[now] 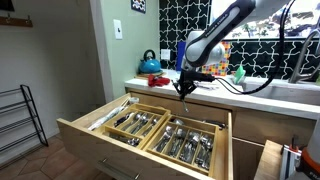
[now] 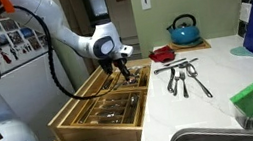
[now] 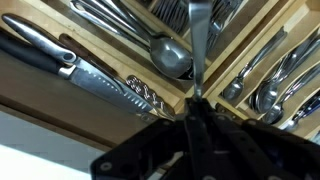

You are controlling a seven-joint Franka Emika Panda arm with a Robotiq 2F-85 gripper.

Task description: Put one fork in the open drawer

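The fork is above the long cutlery sections, so my gripper will next bring it down to them, nearer the drawer's front, turn it along their slanting dividers, and release it.
The wide light-wood drawer (image 1: 100, 134) stands open below the counter, its divider compartments full of cutlery; it shows in both exterior views (image 2: 79, 121). My gripper (image 1: 185, 88) hangs over the drawer's back part (image 2: 122, 73). In the wrist view the gripper (image 3: 197, 105) is shut on a silver fork (image 3: 198, 40), whose shaft points down at a wooden divider (image 3: 150, 28) between compartments. Several more utensils (image 2: 183, 77) lie on the white counter beside the drawer.
Knives (image 3: 85, 75) lie in the outer compartment and spoons (image 3: 170, 55) in the one beside it. On the counter stand a blue kettle (image 2: 183, 30), a red item (image 2: 161, 53) and a green sponge (image 2: 252, 97). A narrow pull-out (image 1: 270, 160) is open next to the drawer.
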